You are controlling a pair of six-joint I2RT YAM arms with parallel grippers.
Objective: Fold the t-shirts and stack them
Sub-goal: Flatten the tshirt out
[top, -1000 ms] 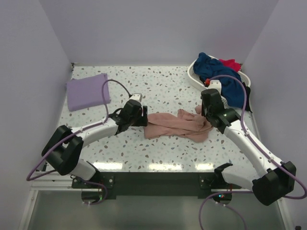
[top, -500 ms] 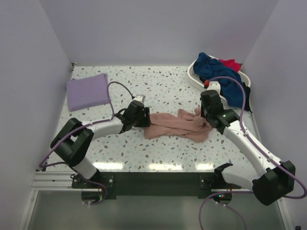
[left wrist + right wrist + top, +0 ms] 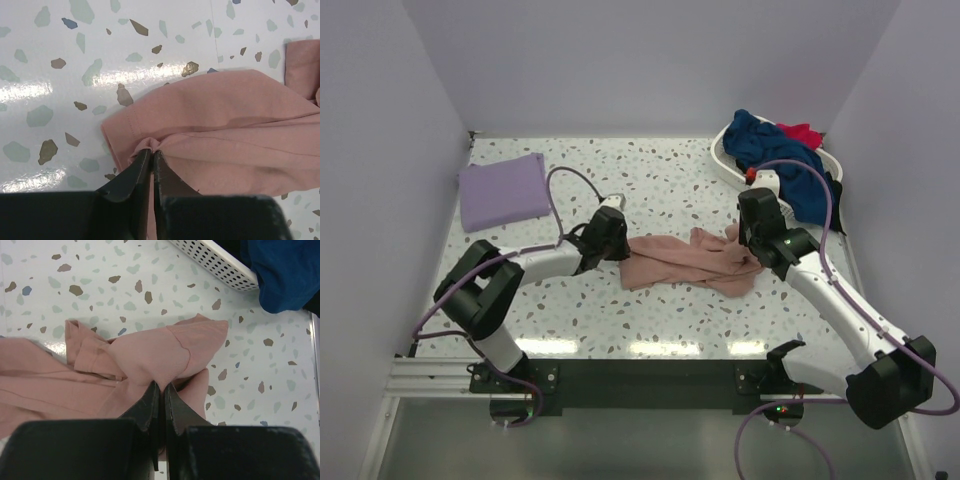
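The right gripper draws back toward the t-shirt's near edge [image 3: 692, 276] [image 3: 62, 412], to its left in the top view, and releases the fold next, with the t-shirt bunched.
A dusty-pink t-shirt [image 3: 685, 260] lies bunched in a long strip across the middle of the table. My left gripper [image 3: 623, 248] is at its left end. The left wrist view shows the jaws [image 3: 151, 150] pinched shut on a small pucker of the pink t-shirt [image 3: 225, 115] near its hem. My right gripper [image 3: 752, 250] is at the right end, and in the right wrist view it [image 3: 162, 385] is shut on a fold of the pink cloth [image 3: 150, 352]. A folded lavender t-shirt [image 3: 503, 190] lies flat at the far left.
A white perforated basket [image 3: 723, 158] stands at the far right, holding a navy shirt [image 3: 775, 150] and a red one [image 3: 802, 133]; its rim [image 3: 215, 260] and the navy cloth [image 3: 285, 270] show in the right wrist view. Walls enclose the speckled table [image 3: 650, 180].
My left arm reached right to the pink t-shirt's left end and its jaws closed on the cloth. The right gripper stayed shut on the other end.
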